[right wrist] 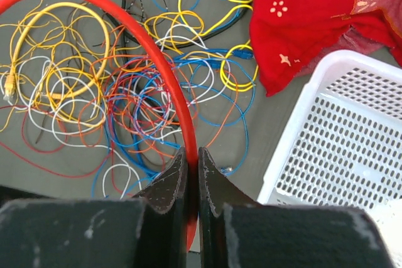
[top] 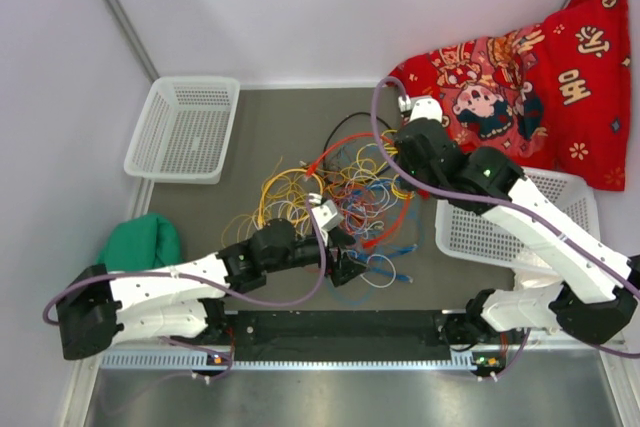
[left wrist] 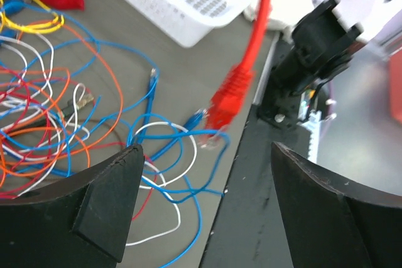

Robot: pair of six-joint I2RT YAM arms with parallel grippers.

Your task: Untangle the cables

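Observation:
I should carry the red cable, once the blue wire at its plug is pulled away, over to the white basket and release it there, as the basket is right of my right gripper in the top view.
The cables [top: 330, 192] lie in a tangled heap of yellow, orange, blue, white, red and black loops on the grey mat. My right gripper [right wrist: 192, 154], seen at the heap's far right [top: 398, 142], is shut on a thick red cable [right wrist: 160, 48] that arcs up from the heap. That red cable's plug end [left wrist: 227, 100] hangs in the air ahead of my left gripper [left wrist: 206, 147]. The left gripper stands open with nothing between its fingers [left wrist: 110, 199], low at the heap's near edge [top: 350, 267], over loose blue and white loops [left wrist: 169, 155].
A white basket [top: 185, 127] sits at the far left and another [top: 500, 232] at the right under the right arm. A red printed cloth [top: 530, 77] lies at the back right. A green cloth [top: 140, 242] is at the left, a black rail [top: 340, 332] along the near edge.

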